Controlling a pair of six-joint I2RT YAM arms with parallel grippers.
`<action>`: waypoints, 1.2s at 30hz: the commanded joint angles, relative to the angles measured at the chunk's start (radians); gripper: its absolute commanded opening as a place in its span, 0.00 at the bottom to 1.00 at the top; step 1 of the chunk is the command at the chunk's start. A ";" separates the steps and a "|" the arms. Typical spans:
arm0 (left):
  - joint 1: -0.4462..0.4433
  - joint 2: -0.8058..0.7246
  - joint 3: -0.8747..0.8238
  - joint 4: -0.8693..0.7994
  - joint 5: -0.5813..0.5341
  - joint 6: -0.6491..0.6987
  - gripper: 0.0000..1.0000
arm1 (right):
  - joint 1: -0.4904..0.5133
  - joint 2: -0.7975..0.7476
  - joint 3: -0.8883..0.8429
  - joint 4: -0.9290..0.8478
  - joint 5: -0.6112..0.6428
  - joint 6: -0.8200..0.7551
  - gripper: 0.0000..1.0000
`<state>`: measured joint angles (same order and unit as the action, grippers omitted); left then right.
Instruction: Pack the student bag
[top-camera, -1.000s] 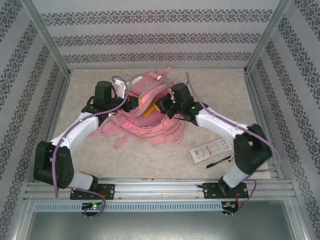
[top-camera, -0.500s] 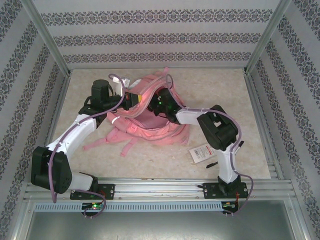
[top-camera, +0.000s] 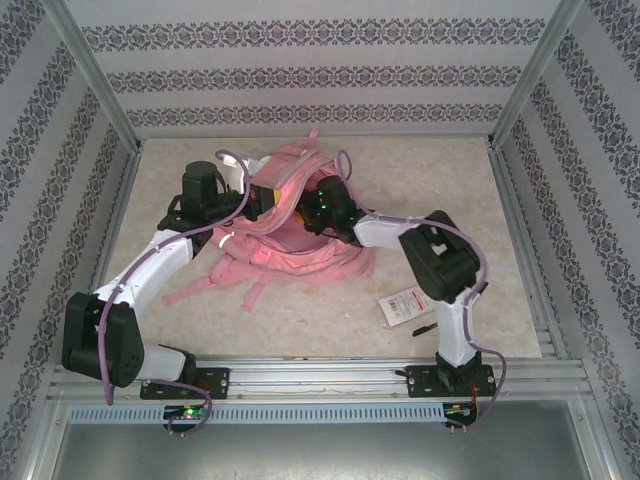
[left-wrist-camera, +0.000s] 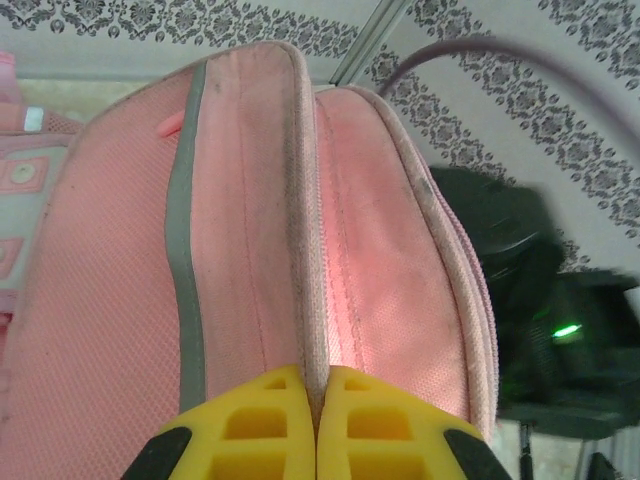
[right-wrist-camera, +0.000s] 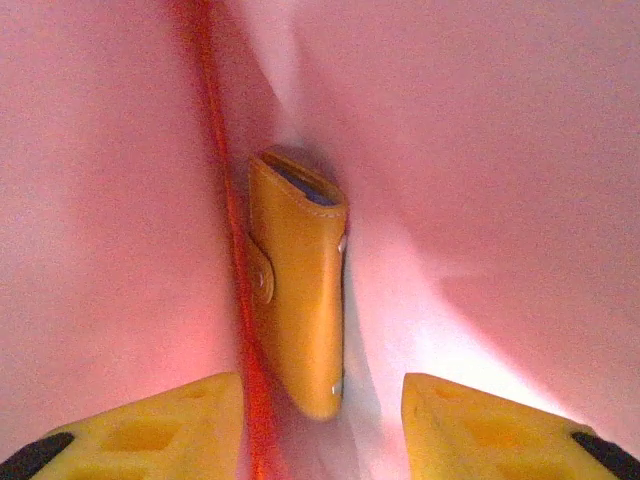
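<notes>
The robot's left gripper will next bring the bag's pinched rim down toward the side where the white packet lies and let go of it, because the tan case (right-wrist-camera: 300, 310) is already inside.
The student bag (top-camera: 290, 240), a large pink backpack, lies mid-table with its mouth held up. My left gripper (top-camera: 262, 198) is shut on the bag's rim; in the left wrist view its yellow fingers (left-wrist-camera: 260, 420) pinch the pale seam of the bag (left-wrist-camera: 250, 250). My right gripper (top-camera: 318, 205) reaches into the mouth from the right. Inside, in the right wrist view, a tan leather case (right-wrist-camera: 300, 310) rests against the pink lining. The right gripper (right-wrist-camera: 322, 420) stands open just short of it, fingers apart on either side and not touching it.
A white packet with red print (top-camera: 403, 303) and a black pen (top-camera: 422, 328) lie on the table near the right arm's base. Pink straps (top-camera: 215, 285) trail toward the front left. Patterned walls and metal posts close in the table.
The right arm has folded and pushed deeper into the bag's mouth. Its jaws have opened and let go of the tan case. The left gripper has kept its hold on the rim.
</notes>
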<state>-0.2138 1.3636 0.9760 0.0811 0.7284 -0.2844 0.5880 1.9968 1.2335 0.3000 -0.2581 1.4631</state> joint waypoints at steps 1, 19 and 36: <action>0.006 -0.026 0.011 0.074 -0.007 0.088 0.00 | -0.047 -0.198 -0.068 -0.223 -0.015 -0.076 0.46; 0.006 -0.062 -0.054 -0.056 -0.047 0.263 0.00 | -0.260 -1.009 -0.740 -0.970 0.200 -0.149 0.65; 0.013 0.017 0.122 -0.509 -0.501 0.631 0.36 | -0.068 -0.543 -0.527 -0.684 -0.034 -0.509 0.46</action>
<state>-0.2138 1.3563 1.0657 -0.3378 0.3328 0.2760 0.4541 1.3773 0.6659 -0.6205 -0.1040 1.0649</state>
